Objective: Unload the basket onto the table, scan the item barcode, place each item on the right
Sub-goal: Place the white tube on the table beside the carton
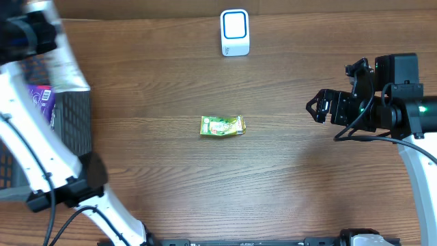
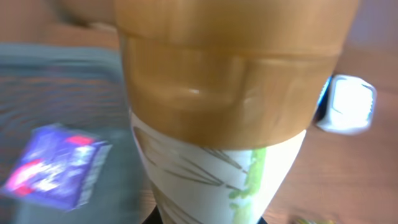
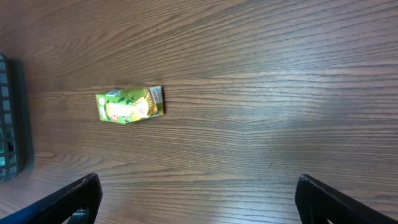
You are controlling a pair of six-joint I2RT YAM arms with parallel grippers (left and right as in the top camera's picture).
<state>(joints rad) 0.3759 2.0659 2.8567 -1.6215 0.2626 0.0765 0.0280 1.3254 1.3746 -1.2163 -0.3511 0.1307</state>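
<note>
I will next carry the item off the basket and down beside the green packet with my left gripper, since the table between the basket and that packet is bare.
My left gripper [image 2: 208,219] is shut on the item [image 2: 224,112], a tapering container with a tan upper part and a white label with green print. It fills the left wrist view and hides the fingers almost fully. From overhead the item [image 1: 67,68] hangs at the far left above the basket. The white barcode scanner with a blue-rimmed window [image 1: 235,32] stands at the table's back middle; the scanner [image 2: 348,104] shows just right of the item. My right gripper [image 1: 315,108] hovers open at the right, nothing between its fingers [image 3: 81,196].
A green packet [image 1: 222,126] lies flat mid-table, also the green packet [image 3: 129,105] in the right wrist view. A dark grey basket [image 1: 72,126] at the left edge holds a purple packet [image 1: 42,99]. The basket's corner [image 3: 12,118] shows at left.
</note>
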